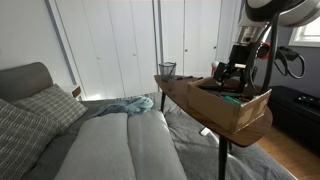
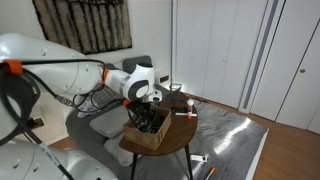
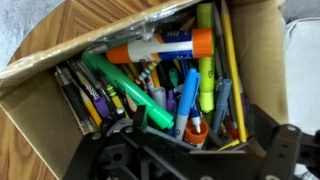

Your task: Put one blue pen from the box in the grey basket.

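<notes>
I need to lower my gripper farther into the box (image 3: 40,75) and close it around the blue pen (image 3: 185,106), which lies between its fingers beside the green marker.
The brown cardboard box (image 3: 40,75) is full of pens and markers and stands on a round wooden table in both exterior views (image 1: 240,105) (image 2: 146,132). In the wrist view a blue pen (image 3: 187,98) lies among green, yellow, purple and orange markers, between my fingers. My gripper (image 3: 195,135) is open and lowered into the box, its dark fingers on either side of the pen pile; it also shows in both exterior views (image 1: 234,78) (image 2: 148,108). The grey wire-mesh basket (image 1: 167,69) stands upright at the far end of the table, apart from the box.
The round table (image 1: 185,95) stands on thin dark legs next to a grey sofa (image 1: 110,140) with patterned cushions and a blue cloth (image 1: 125,105). A loose pen (image 2: 185,112) lies on the table beside the box. White closet doors are behind.
</notes>
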Motion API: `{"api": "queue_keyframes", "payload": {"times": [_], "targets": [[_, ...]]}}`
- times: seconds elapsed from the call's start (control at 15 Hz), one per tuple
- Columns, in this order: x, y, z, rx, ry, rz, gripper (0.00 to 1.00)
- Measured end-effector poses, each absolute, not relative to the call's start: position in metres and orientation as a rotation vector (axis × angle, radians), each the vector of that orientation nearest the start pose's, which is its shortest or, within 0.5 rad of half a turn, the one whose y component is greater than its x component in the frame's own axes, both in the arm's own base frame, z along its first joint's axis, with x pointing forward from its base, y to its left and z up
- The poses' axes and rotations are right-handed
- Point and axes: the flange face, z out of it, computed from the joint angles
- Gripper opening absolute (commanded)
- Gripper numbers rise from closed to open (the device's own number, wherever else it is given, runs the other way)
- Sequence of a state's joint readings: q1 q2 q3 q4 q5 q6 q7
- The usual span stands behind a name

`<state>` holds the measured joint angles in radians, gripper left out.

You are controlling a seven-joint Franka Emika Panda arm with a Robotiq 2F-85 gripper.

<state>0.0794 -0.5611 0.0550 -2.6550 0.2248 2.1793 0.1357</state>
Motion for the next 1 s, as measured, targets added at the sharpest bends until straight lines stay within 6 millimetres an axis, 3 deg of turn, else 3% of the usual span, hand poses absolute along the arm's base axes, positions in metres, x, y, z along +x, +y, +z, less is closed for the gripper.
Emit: {"api": "queue_keyframes", "payload": {"times": [0.07, 0.13, 0.2, 0.27, 0.33, 0.47, 0.6, 0.87, 1.0], "targets": [[0.370, 0.056, 0.421, -2.959, 0.204, -0.087, 0.90], [0.372, 0.055, 0.417, -2.957, 0.213, -0.078, 0.77], [0.373, 0.055, 0.414, -2.956, 0.218, -0.071, 0.79], [0.375, 0.055, 0.411, -2.957, 0.220, -0.066, 0.72], [0.377, 0.056, 0.407, -2.959, 0.222, -0.066, 0.60], [0.382, 0.057, 0.401, -2.961, 0.223, -0.073, 0.54], [0.387, 0.058, 0.398, -2.962, 0.226, -0.080, 0.28], [0.394, 0.061, 0.398, -2.963, 0.227, -0.076, 0.01], [0.397, 0.062, 0.400, -2.963, 0.224, -0.078, 0.01]]}}
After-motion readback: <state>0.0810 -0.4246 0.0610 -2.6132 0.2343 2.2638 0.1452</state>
